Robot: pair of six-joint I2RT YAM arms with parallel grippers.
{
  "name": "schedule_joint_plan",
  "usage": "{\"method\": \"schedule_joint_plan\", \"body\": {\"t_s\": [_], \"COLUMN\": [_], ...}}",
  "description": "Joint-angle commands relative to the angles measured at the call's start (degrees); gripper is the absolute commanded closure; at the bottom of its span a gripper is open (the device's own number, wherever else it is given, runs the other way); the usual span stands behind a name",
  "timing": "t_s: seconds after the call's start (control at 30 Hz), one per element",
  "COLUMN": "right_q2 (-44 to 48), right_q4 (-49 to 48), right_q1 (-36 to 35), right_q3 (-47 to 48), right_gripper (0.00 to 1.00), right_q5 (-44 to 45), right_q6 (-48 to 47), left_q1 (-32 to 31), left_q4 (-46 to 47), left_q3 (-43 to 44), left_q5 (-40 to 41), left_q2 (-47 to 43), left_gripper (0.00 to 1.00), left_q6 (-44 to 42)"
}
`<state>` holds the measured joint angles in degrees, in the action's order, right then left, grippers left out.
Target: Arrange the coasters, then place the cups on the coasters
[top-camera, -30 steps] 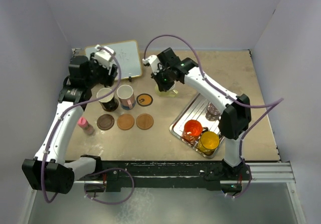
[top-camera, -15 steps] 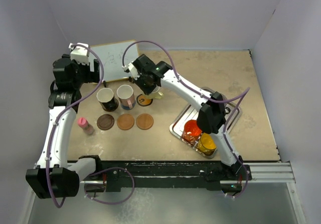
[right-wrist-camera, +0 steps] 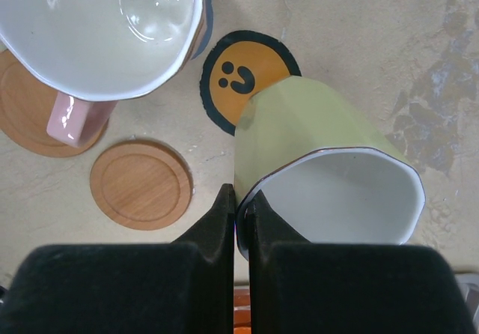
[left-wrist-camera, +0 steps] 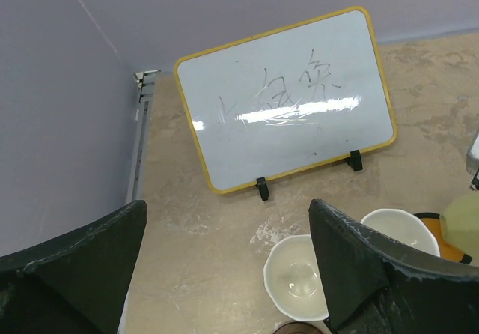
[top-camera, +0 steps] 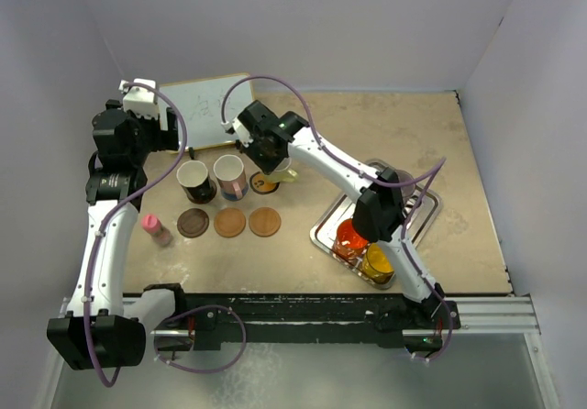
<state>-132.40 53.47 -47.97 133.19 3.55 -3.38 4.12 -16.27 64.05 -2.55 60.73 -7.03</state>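
The yellow-green cup goes down toward the pink cup with my right gripper next, for the release of the yellow-green cup's rim. The orange black-rimmed coaster lies below my right gripper.
My right gripper is shut on the rim of the yellow-green cup, which hangs tilted and partly covers the orange black-rimmed coaster; I cannot tell if they touch. From above, this gripper and cup are beside the pink cup, which stands on a blue-grey coaster. The black cup stands left of it. A dark brown coaster and two tan coasters lie in a row. My left gripper is open and empty, raised near the whiteboard.
A whiteboard stands at the back left. A metal tray at the right holds a red-orange cup and a yellow cup, partly under my right arm. A small pink bottle stands left of the coaster row.
My right arm carried the yellow-green cup left to the orange black-rimmed coaster. My left gripper opened wider and drew back up and left, away from the black cup.
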Motion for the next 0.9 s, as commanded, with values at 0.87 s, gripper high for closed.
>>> {"method": "schedule_joint_plan", "body": {"t_s": [0.87], "right_q2": [-4.45], "right_q4": [1.76], "right_q1": [-2.31], "right_q3": [7.44], "right_gripper": [1.00], "right_q5": [-0.84], "right_q6": [2.22], "left_q1": [0.80], "left_q4": [3.59], "left_q3": [-0.93], "left_q5": [1.36], "left_q2": [-1.58], "left_gripper": [0.13], "left_q6": [0.71]}}
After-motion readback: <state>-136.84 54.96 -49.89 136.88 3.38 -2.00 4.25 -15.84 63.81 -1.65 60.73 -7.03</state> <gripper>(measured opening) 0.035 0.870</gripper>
